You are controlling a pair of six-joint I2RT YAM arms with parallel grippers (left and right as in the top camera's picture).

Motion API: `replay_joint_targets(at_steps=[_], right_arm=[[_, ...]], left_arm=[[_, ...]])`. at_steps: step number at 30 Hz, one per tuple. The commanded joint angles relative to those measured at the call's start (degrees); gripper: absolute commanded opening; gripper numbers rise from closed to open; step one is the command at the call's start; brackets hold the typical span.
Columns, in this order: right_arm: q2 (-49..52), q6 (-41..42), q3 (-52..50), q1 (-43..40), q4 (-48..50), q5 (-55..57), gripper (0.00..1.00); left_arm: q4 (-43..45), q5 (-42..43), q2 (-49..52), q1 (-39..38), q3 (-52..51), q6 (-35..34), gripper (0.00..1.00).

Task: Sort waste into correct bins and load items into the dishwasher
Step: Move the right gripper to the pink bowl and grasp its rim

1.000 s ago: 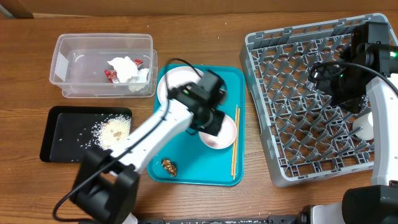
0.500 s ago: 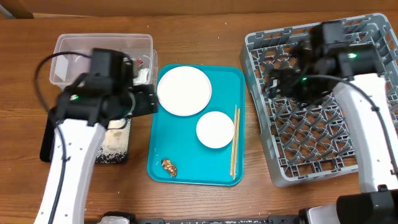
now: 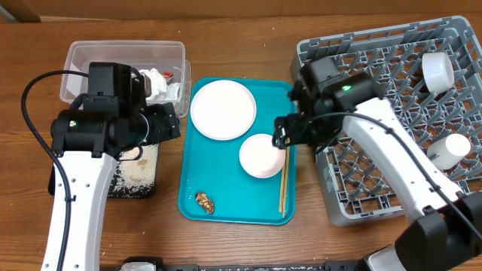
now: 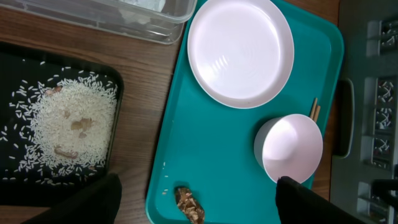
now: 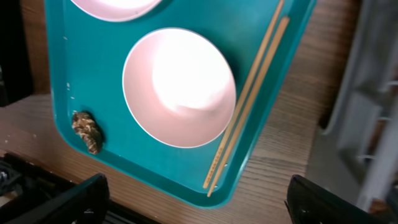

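The bowl stands opening up with its thin rim exposed, so next my right gripper will go down and close on the bowl's rim beside the chopsticks.
On the teal tray point(image 3: 230, 181) lie a round white plate point(image 3: 223, 110), a white bowl point(image 3: 262, 156), two chopsticks point(image 3: 284, 181) and a brown food lump point(image 3: 204, 201). My left gripper point(image 3: 167, 124) is open and empty over the gap between the black tray point(image 3: 132, 187) and the teal tray; in its view point(image 4: 198, 185) the lump point(image 4: 189, 204) lies between the fingers. My right gripper point(image 3: 283, 135) is open and empty above the bowl point(image 5: 180, 87) and chopsticks point(image 5: 249, 106). The clear tub point(image 3: 83, 60) holds tissue point(image 3: 154, 83) and red wrapper. Rice point(image 4: 68, 124) lies in the black tray.
The grey dish rack point(image 3: 376, 105) stands at the right, with a white cup point(image 3: 437, 71) and another white vessel point(image 3: 452, 148) in it. Its edge is close to my right arm. Bare wood table point(image 3: 241, 38) lies behind the trays.
My left gripper has moved from over the white bowl to the left, by the black tray. My right arm has swung from the rack's right side to the teal tray's right edge.
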Motion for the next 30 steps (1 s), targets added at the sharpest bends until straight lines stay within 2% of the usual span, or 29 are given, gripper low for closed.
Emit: replay_joint_targets(at_steps=[1,4,9,12,13,27,30], right_arm=[[2.4,3.4,-3.9,1.9,3.1,0.7,0.88],[4.3,7.5,-7.3,2.7,6.7,2.8,0.82],[6.8,8.3,-10.4,2.8,12.0,2.9,0.7],[7.3,9.2,-11.9,2.8,14.3,2.9,0.55],[7.3,9.2,-12.1,2.8,14.9,2.9,0.46],[7.3,12.1,-16.9,2.8,19.9,2.9,0.4],[7.3,12.1,-16.9,2.8,20.7,2.9,0.27]], left_arm=[[0.0,-0.3,-0.2,0.3,1.0,-0.2,0.81],[-0.1,-0.3,-0.2,0.3,1.0,-0.2,0.81],[0.0,-0.3,-0.2,0.3,1.0,-0.2,0.81],[-0.1,-0.3,-0.1,0.3,1.0,-0.1,0.81],[-0.1,-0.3,-0.1,0.3,1.0,-0.2,0.82],[-0.2,-0.3,-0.1,0.3,1.0,-0.2,0.82],[-0.2,-0.3,-0.1,0.3,1.0,-0.2,0.82]])
